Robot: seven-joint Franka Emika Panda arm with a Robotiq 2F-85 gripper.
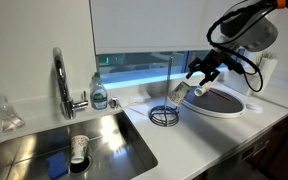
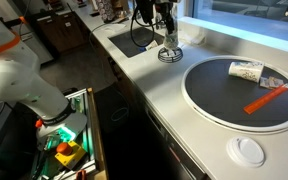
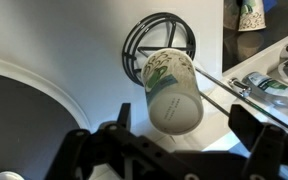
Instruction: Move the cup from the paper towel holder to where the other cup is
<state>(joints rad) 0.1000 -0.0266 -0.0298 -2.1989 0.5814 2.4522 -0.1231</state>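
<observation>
The gripper eases down along the tilted cup (image 1: 180,91) (image 3: 174,99) toward the holder next, then closes.
The cup (image 3: 172,90) is pale with a faint greenish print. It lies tilted at the paper towel holder (image 3: 159,40), beside the upright rod, with its flat bottom facing the wrist camera. It shows in both exterior views (image 1: 181,92) (image 2: 170,40), just above the holder's ring base (image 1: 165,115) (image 2: 169,55). My gripper (image 3: 184,115) is open, one finger on each side of the cup's bottom end, not closed on it; it also shows in an exterior view (image 1: 197,78). The other cup (image 1: 79,148) lies in the sink basin.
A chrome tap (image 1: 60,80) and a soap bottle (image 1: 99,95) stand behind the sink (image 1: 114,130). A round dark plate (image 2: 224,100) beside the holder carries a patterned white cup (image 2: 246,70) and an orange-red stick (image 2: 266,99). A blue sponge (image 1: 56,165) lies in the sink.
</observation>
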